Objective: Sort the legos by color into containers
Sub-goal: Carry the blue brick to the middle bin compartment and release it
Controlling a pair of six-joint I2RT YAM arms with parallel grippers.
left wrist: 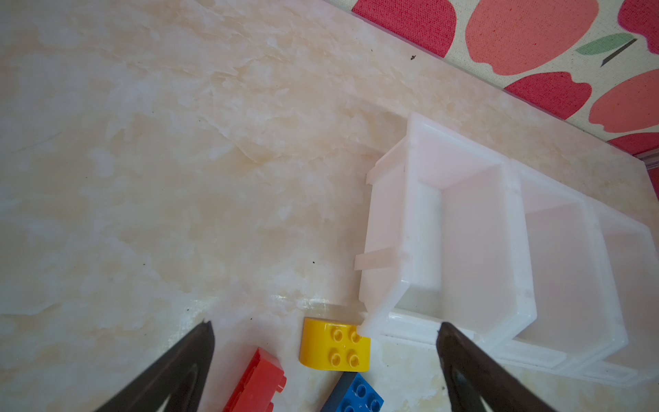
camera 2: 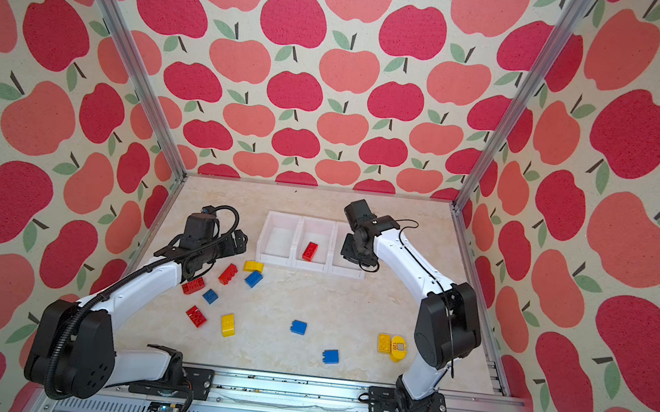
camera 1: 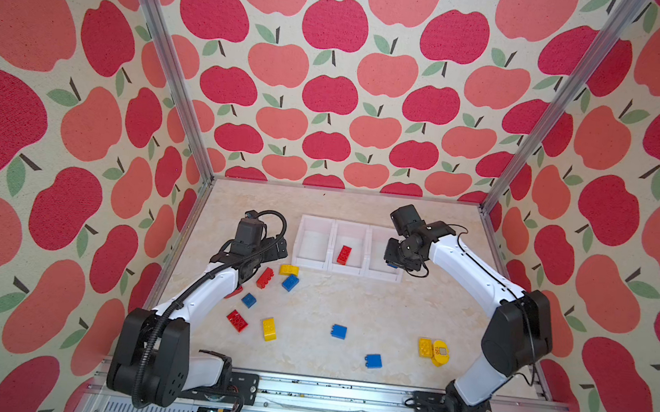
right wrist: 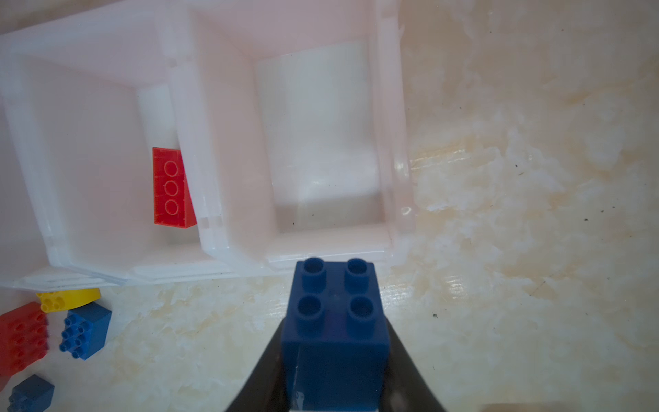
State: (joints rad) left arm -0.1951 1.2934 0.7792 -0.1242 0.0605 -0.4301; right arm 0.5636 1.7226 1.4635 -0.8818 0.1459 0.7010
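The middle container holds a red lego, so my right gripper will move outward and down into the empty container nearest it to release the blue lego (right wrist: 335, 321).
Three joined white containers (camera 1: 332, 240) (left wrist: 388, 228) (right wrist: 392, 142) stand mid-table. A red lego (camera 1: 344, 255) (right wrist: 171, 187) lies in the middle one. My right gripper (camera 1: 393, 262) (right wrist: 335, 331) hangs over the front of the right container, shut on a blue lego (right wrist: 335, 321). My left gripper (camera 1: 250, 276) (left wrist: 324, 325) is open and holds nothing, low over the table left of the containers. Just ahead of it lie a yellow lego (left wrist: 333, 347) (camera 1: 289, 270), a red one (left wrist: 256, 383) (camera 1: 265, 278) and a blue one (left wrist: 356, 396) (camera 1: 290, 283).
Loose legos lie nearer the front: blue (camera 1: 248, 300), red (camera 1: 237, 321), yellow (camera 1: 269, 329), blue (camera 1: 338, 331), blue (camera 1: 373, 361). A yellow brick (camera 1: 425, 347) touches a rounded labelled yellow piece (camera 1: 440, 352). Another red brick (camera 2: 193, 286) sits partly under the left arm.
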